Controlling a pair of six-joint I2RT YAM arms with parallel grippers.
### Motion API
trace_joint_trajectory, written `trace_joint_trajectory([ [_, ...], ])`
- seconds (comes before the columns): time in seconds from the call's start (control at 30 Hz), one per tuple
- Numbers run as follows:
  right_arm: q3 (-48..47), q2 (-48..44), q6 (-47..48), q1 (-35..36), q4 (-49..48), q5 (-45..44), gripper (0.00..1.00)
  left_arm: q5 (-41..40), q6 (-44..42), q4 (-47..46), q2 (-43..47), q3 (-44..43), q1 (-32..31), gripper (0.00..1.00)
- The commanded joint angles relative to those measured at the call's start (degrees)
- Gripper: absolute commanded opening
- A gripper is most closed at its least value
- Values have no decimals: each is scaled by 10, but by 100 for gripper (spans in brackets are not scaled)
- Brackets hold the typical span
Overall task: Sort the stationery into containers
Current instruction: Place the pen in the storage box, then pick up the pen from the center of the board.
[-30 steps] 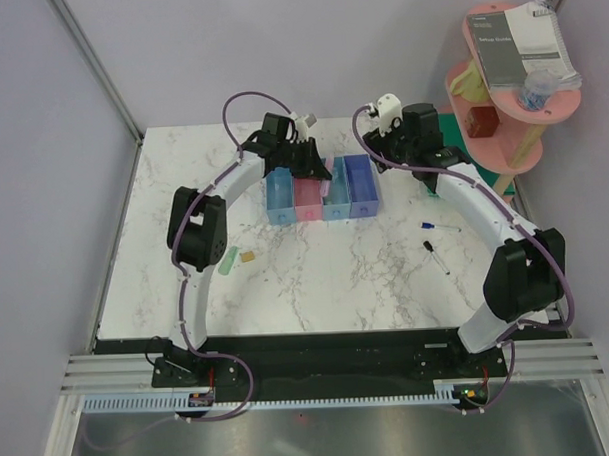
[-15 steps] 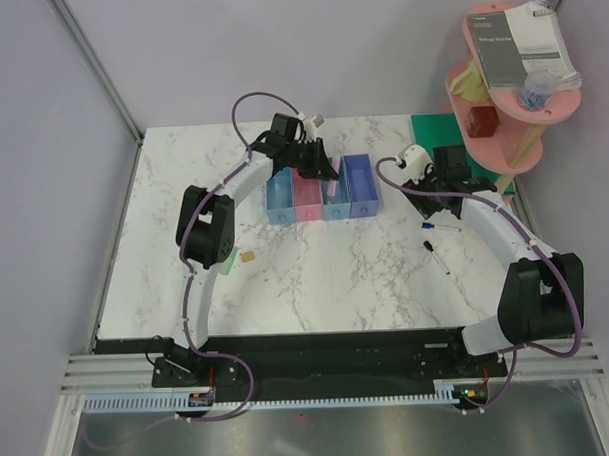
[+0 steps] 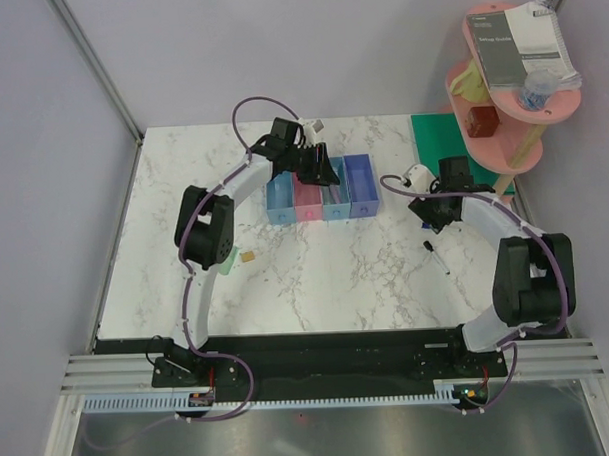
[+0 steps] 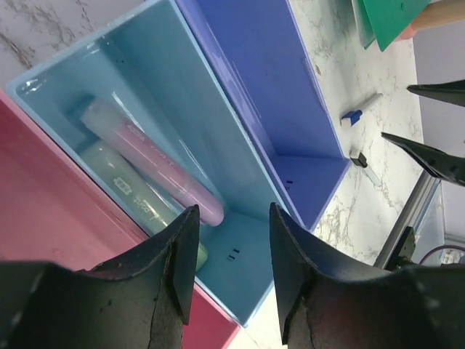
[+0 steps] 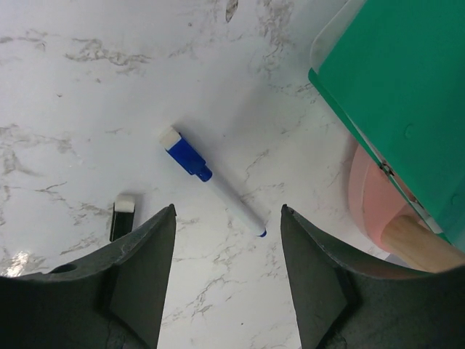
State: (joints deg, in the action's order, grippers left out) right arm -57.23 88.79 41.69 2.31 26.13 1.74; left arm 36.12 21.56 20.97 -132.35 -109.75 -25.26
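Note:
My right gripper moves down and over to its blue cap next.
Four joined bins stand in a row: light blue (image 3: 279, 197), pink (image 3: 307, 198), light blue (image 3: 334, 201), dark blue (image 3: 361, 186). My left gripper (image 3: 323, 173) hangs open and empty (image 4: 232, 218) over the third bin (image 4: 240, 269), which holds a pink stick (image 4: 156, 163) and a green stick (image 4: 123, 187). The dark blue bin (image 4: 261, 80) is empty. My right gripper (image 3: 427, 214) is open and empty (image 5: 227, 218) just above a blue-capped white pen (image 5: 211, 182). A black pen (image 3: 436, 255) lies nearby, its end showing in the right wrist view (image 5: 122, 217). A tan block (image 3: 247, 257) lies by the left arm.
The green mat (image 3: 436, 133) lies at the back right, and its edge shows in the right wrist view (image 5: 407, 94). The pink tiered shelf (image 3: 510, 101) with a booklet (image 3: 523, 42) stands beside it, its base (image 5: 367, 196) close to my right gripper.
My right arm has swung from the bins to the right and down over the pens. My left gripper has shifted right along the bins to the third one.

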Motion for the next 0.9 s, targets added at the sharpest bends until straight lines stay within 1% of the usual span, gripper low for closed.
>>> trace_joint_trajectory([
  [0.0,-5,38,28,-11,-27,21,66,-1,-22,4,64,12,-2,50],
  [0.2,-21,72,44,-12,-28,51,66,4,-35,26,98,13,5,50],
  [0.37,-34,102,52,-12,-28,64,65,2,-52,58,147,17,19,50],
  [0.5,-41,125,64,-12,-28,75,62,-5,-83,82,193,60,30,50],
  [0.6,-52,147,69,-12,-28,78,56,-14,-116,107,234,94,42,50],
  [0.63,-53,152,72,-12,-27,81,48,-17,-123,114,244,101,46,50],
  [0.67,-55,159,75,-12,-25,82,43,-18,-129,122,252,107,55,50],
  [0.8,-60,175,77,-15,-16,89,26,-25,-151,155,301,134,84,50],
  [0.87,-58,178,77,-16,-12,95,20,-30,-160,164,317,145,98,50],
])
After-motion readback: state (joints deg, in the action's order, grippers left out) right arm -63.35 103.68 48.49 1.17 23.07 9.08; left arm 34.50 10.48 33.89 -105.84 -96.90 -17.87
